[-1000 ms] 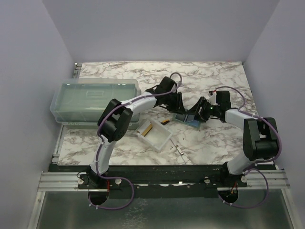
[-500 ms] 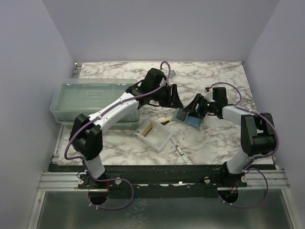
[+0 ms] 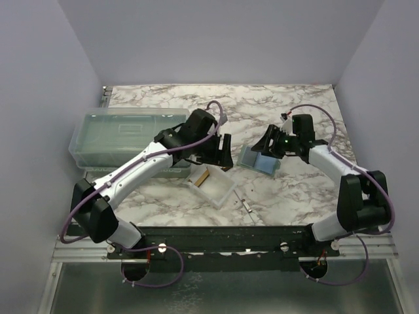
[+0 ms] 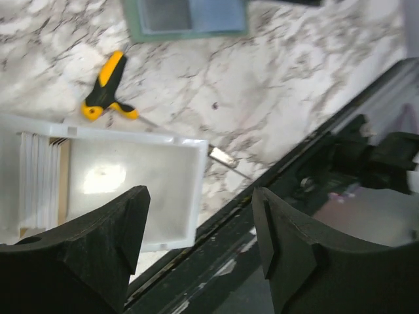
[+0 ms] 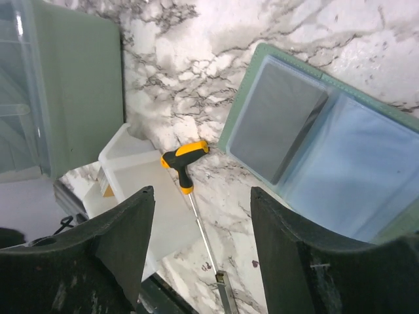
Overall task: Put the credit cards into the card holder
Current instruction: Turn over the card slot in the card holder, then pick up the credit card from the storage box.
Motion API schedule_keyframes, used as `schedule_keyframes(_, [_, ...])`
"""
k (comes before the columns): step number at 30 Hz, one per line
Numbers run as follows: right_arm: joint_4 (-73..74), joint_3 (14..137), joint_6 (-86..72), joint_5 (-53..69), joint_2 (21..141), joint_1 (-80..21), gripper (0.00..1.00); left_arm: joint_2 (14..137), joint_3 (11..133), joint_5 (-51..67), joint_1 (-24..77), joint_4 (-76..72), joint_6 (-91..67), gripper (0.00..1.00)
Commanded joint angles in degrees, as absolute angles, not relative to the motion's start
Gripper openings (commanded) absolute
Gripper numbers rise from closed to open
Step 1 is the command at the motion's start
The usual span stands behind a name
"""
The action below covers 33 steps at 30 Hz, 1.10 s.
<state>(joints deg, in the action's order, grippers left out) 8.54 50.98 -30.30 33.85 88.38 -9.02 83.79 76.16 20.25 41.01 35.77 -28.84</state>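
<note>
I need to move my left gripper to the left in the wrist view next and down onto that card's upper edge (image 3: 203,176) (image 4: 64,182), because the tan-edged card faces the tray's empty space.
The card holder (image 3: 259,161) lies open on the marble, sage green with pale blue pockets. In the right wrist view the card holder (image 5: 340,154) has a dark card (image 5: 276,122) in its left pocket. It shows at the top of the left wrist view (image 4: 186,19). More cards (image 4: 49,176), one with a tan edge, stand stacked at the left end of the small clear tray (image 4: 131,190). My left gripper (image 3: 220,154) (image 4: 200,226) is open and empty above the tray's right end. My right gripper (image 3: 267,141) (image 5: 201,226) is open and empty, hovering over the holder.
An orange-handled black tool (image 5: 182,161) (image 4: 105,85) lies between the tray (image 3: 216,186) and the holder, its metal shaft pointing to the table's front edge. A large translucent lidded box (image 3: 127,137) stands at the left. The black front rail (image 4: 314,150) is well below my left gripper.
My left gripper has swung back from beside the holder to above the tray. My right gripper has pulled up and away from the holder, which now lies open by itself.
</note>
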Motion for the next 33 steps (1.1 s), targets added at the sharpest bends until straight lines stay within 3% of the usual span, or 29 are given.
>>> schedule_keyframes(1, [14.7, 48.1, -26.1, 27.1, 82.5, -9.0, 0.64, 86.9, 76.6, -1.8, 49.2, 46.6, -23.5, 0.71])
schedule_keyframes(11, [14.5, 42.7, -25.7, 25.7, 77.5, -9.0, 0.65, 96.4, 77.9, -26.1, 55.6, 52.7, -19.8, 0.65])
schedule_keyframes(33, [14.4, 42.0, -25.8, 25.3, 75.3, -9.0, 0.65, 104.2, 75.4, -34.7, 55.7, 48.6, -16.1, 0.46])
